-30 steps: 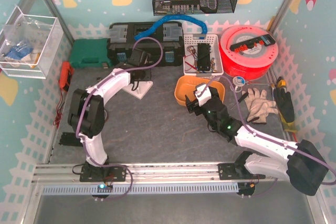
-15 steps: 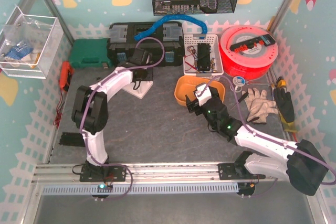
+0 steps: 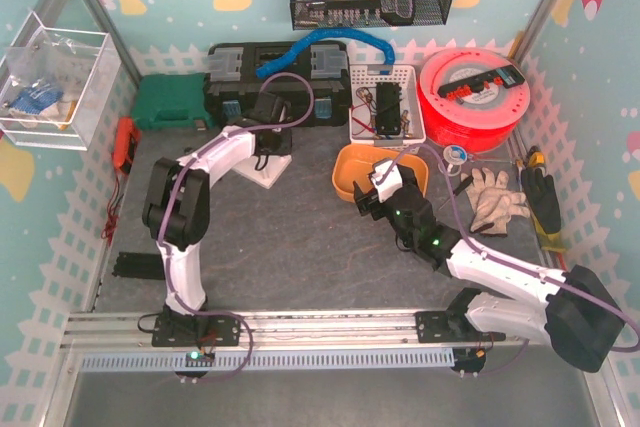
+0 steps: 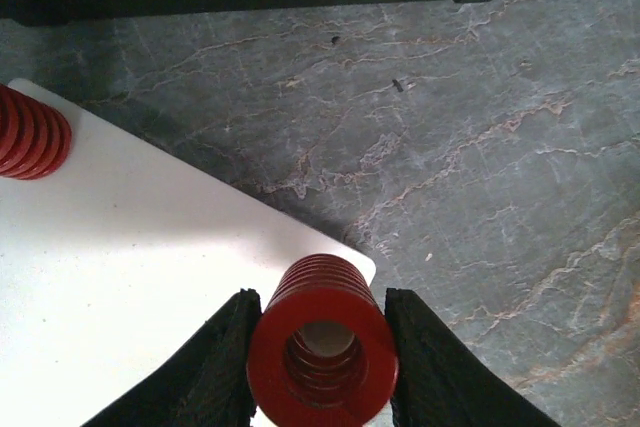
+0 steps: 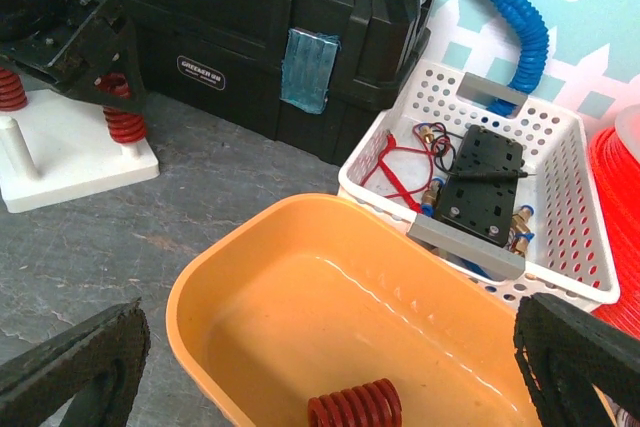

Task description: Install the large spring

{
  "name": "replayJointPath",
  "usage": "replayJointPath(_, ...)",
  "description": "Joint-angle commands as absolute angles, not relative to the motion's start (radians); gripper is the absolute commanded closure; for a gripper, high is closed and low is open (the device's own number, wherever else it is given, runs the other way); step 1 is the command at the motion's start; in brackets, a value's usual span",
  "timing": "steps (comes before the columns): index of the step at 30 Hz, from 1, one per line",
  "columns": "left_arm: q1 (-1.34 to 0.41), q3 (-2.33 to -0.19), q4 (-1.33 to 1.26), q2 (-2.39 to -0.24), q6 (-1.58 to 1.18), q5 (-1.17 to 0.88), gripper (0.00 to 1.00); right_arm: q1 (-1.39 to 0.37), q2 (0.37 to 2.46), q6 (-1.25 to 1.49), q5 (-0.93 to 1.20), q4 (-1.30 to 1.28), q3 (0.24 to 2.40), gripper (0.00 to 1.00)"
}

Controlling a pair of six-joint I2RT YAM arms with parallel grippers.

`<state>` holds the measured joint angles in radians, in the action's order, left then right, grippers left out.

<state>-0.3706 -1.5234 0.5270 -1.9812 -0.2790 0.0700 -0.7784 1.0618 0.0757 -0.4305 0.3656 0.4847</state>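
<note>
The red spring lies on its side in the orange bin [image 5: 250,277] below. My right gripper should next tip its open fingers down and lower them around the coils of the red spring [image 5: 355,405].
My left gripper [image 4: 320,357] is shut on a large red spring [image 4: 322,342], held upright over the right corner of the white base plate [image 4: 150,267]. A second red spring [image 4: 30,132] stands at the plate's far left. In the right wrist view the held spring [image 5: 122,127] reaches down to the white base [image 5: 80,162], beside a bare white post [image 5: 10,142]. My right gripper [image 5: 325,367] is open and empty above the orange bin [image 5: 250,277], where another red spring [image 5: 355,409] lies on its side. In the top view the left gripper [image 3: 262,142] is over the base [image 3: 272,175].
A black toolbox [image 3: 280,87] stands right behind the base plate. A white basket [image 3: 385,107] with parts sits behind the orange bin [image 3: 345,172]. A red filament spool [image 3: 475,87], gloves [image 3: 495,202] and a green case [image 3: 170,102] lie round the edges.
The left arm's elbow has shifted a little up and to the right while its gripper stays over the white base. The right arm has not moved.
</note>
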Motion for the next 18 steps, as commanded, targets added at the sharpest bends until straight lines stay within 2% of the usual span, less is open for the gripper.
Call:
replayJointPath(1,-0.36,-1.558,0.538,-2.005,-0.258,0.063,0.63,-0.775,1.069,0.07,-0.447,0.377,0.483,0.01)
replayJointPath(14,-0.357,-1.537,0.508,-1.93,-0.281,0.02,0.42,-0.752,1.102,0.065,-0.421,0.363,0.499,0.01)
replayJointPath(18,-0.356,-1.456,0.428,-1.807,-0.31,0.014,0.37,-0.673,1.129,0.118,-0.278,0.234,0.573,0.01)
